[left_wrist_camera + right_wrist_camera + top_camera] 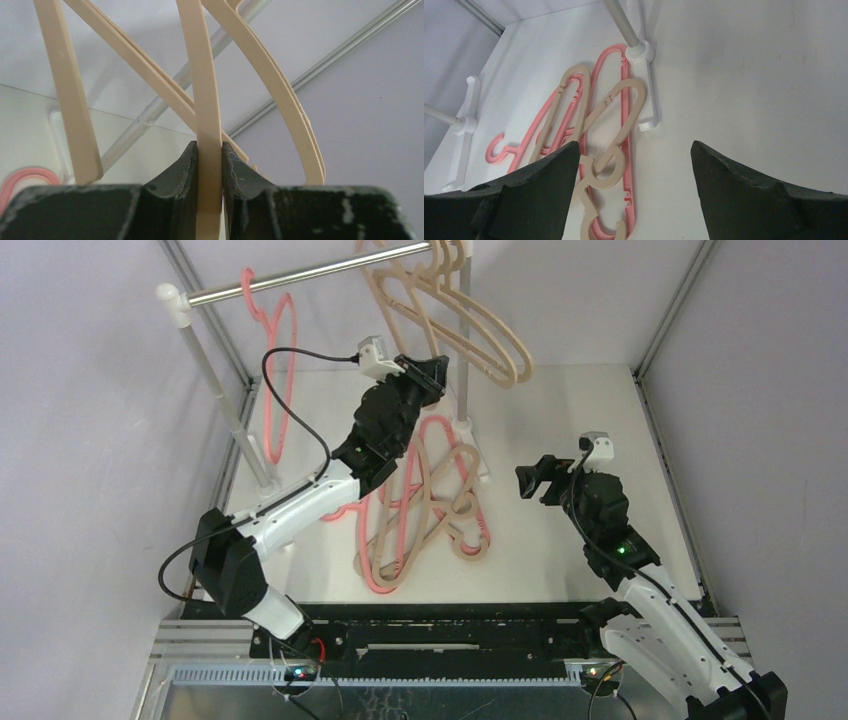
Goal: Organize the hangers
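The beige hangers hang by their hooks, so my left gripper should open its fingers to get off the thin bar and then draw back and down, away from them.
Several beige hangers (490, 335) hang by their hooks at the right end of the silver rail (300, 278). One pink hanger (282, 370) hangs near the rail's left end. My left gripper (432, 370) is raised beneath the beige ones and shut on the thin bar of one beige hanger (207, 100), which runs straight up between the left gripper's (209, 150) pads. A tangled pile of pink and beige hangers (420, 510) lies on the table. My right gripper (535, 480) hovers open to the pile's right, and the right wrist view shows the right gripper (635, 145) holding nothing, above a beige hanger (624, 107) and a pink hanger (600, 70).
The rail rests on two white-capped posts, a left post (215, 390) and a right post (463, 350), each on a white foot (644, 50) on the table. Grey enclosure walls with metal corner struts (665, 315) close in the back and sides.
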Available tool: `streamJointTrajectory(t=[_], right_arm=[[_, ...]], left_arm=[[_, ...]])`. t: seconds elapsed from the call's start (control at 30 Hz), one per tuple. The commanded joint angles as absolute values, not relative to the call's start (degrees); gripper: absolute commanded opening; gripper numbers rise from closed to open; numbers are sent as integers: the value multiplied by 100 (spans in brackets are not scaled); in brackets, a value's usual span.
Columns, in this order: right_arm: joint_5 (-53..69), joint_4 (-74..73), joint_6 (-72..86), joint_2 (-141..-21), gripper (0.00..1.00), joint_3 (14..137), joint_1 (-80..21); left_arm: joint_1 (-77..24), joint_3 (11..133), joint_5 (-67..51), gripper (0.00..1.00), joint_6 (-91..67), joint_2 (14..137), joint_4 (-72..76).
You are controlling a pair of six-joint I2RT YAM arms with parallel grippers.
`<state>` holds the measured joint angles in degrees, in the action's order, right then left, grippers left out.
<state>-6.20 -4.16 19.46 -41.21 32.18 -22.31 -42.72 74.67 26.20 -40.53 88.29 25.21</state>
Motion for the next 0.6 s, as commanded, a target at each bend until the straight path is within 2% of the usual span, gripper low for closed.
streamJointTrajectory(t=[0.0, 0.27, 0.3, 0.37, 0.43, 0.47, 0.5, 0.53, 0.57], right_arm=[[-495, -247, 1937, -4035, 89, 3295, -2126], [-424, -207, 1993, -4008, 89, 3218, -2031], [-415, -198, 1999, -4008, 89, 3217, -2024], [-410, -202, 2008, -4016, 89, 3208, -2019], [-434, -215, 2025, -4016, 91, 3208, -2013], [-447, -224, 2029, -4017, 92, 3209, -2013], [-462, -232, 2030, -4014, 94, 3209, -2013], [-461, -237, 2034, -4016, 97, 3210, -2013], [-475, -245, 2043, -4023, 99, 3208, -2013]], left_arm=[[-4245, 7972, 2311, 0, -4137, 9023, 2338], [-4254, 8164, 2089, 0, -4120, 9282, 2132], [-4254, 8197, 2072, 4, -4077, 9293, 2087], [-4254, 8191, 2050, 20, -3961, 9263, 2028], [-4253, 8147, 2042, 31, -3878, 9200, 1967], [-4251, 8098, 2021, 42, -3676, 9149, 1965], [-4254, 8034, 1964, 62, -3524, 9079, 1986], [-4254, 7964, 1884, 73, -3358, 9018, 2058], [-4254, 7916, 1833, 80, -3209, 8944, 2047]])
